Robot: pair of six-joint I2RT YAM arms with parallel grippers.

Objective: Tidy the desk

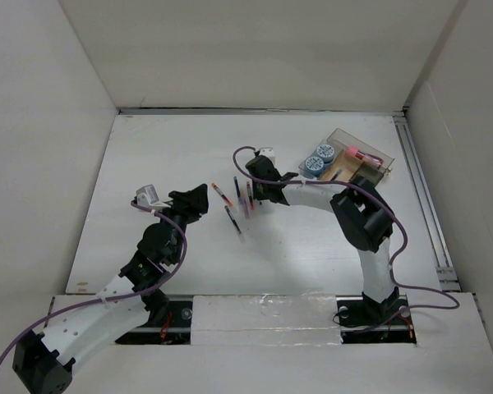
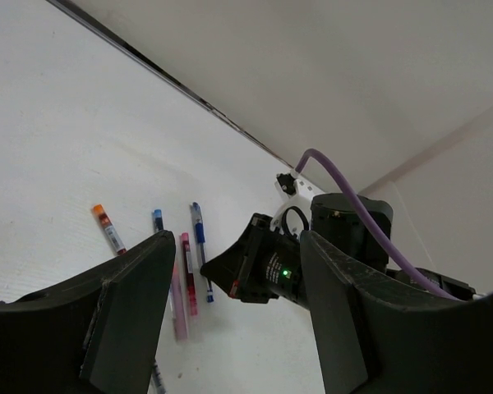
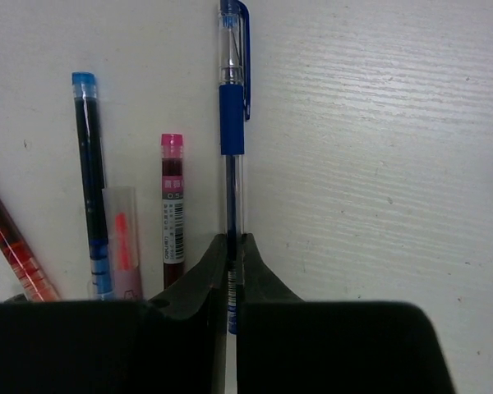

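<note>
My right gripper rises and moves over the tray's tan section [image 1: 342, 166] next, to its right in the top view. It then releases the blue pen where room shows.
The white desk [image 1: 148, 156] holds several pens in a loose row at its middle [image 1: 234, 201]. My right gripper [image 3: 232, 246] is shut on the lower barrel of a blue pen [image 3: 232, 123], which lies along the desk; it also shows in the left wrist view [image 2: 200, 242]. Beside it lie a pink-capped red pen [image 3: 172, 205], a blue-capped pen [image 3: 89, 164], a clear cap with an orange mark [image 3: 122, 238] and a red pen [image 3: 12, 246]. My left gripper [image 1: 199, 199] is open and empty, just left of the pens, pointing at them.
A clear compartmented tray [image 1: 388, 156] stands at the back right, with two blue-topped round things [image 1: 320, 158] and a pink item [image 1: 357, 152] in it. White upright panels close three sides. A metal rail [image 1: 423, 189] runs along the right edge.
</note>
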